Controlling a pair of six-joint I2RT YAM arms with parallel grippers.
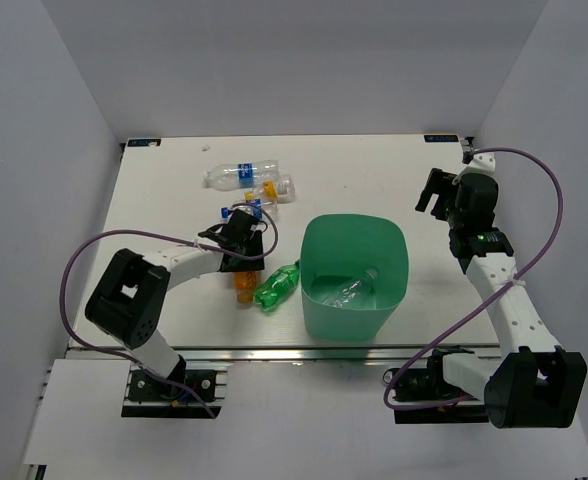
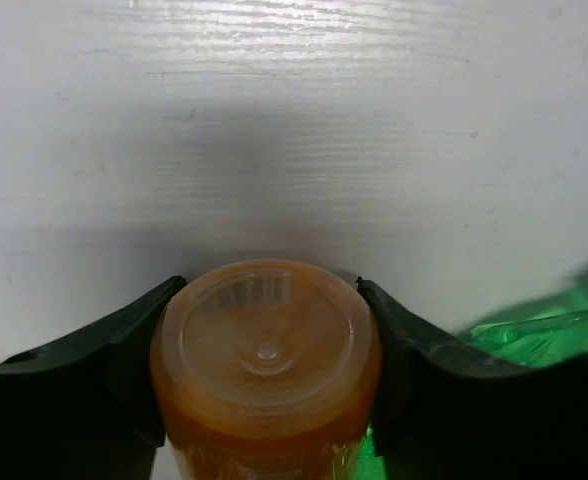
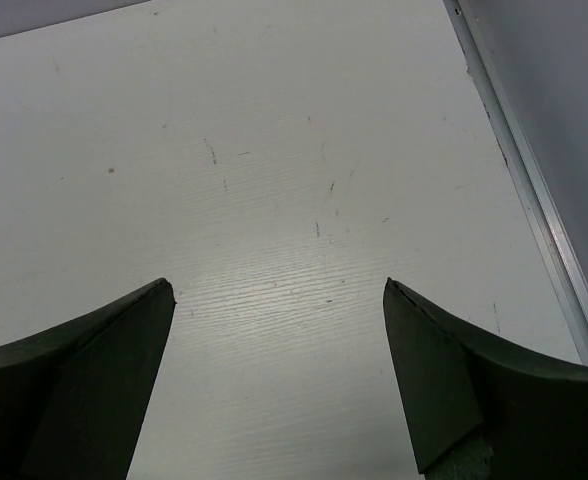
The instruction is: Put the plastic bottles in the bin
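Observation:
The bin's rim is high, so I need to lift my left gripper, move it to the right in the top view and let go of the orange bottle above the bin's opening [image 1: 352, 262].
My left gripper [image 1: 244, 268] is shut on the orange bottle [image 1: 245, 285], left of the mint-green bin [image 1: 389, 300]. In the left wrist view both fingers press the sides of the orange bottle [image 2: 266, 365], whose round end faces the camera, with my gripper [image 2: 270, 283] low over the table. A green bottle [image 1: 276, 285] lies beside it, against the bin, and also shows in the left wrist view [image 2: 544, 330]. A clear bottle [image 1: 349, 290] lies inside the bin. A clear blue-labelled bottle [image 1: 236, 176] and an orange-capped one [image 1: 279, 187] lie further back. My right gripper [image 1: 436, 195] [image 3: 279, 285] is open and empty.
Blue bits of another bottle [image 1: 255, 208] show just behind the left gripper, mostly hidden by it. The table's right edge rail [image 3: 534, 210] runs close to the right gripper. Grey walls enclose the table on three sides.

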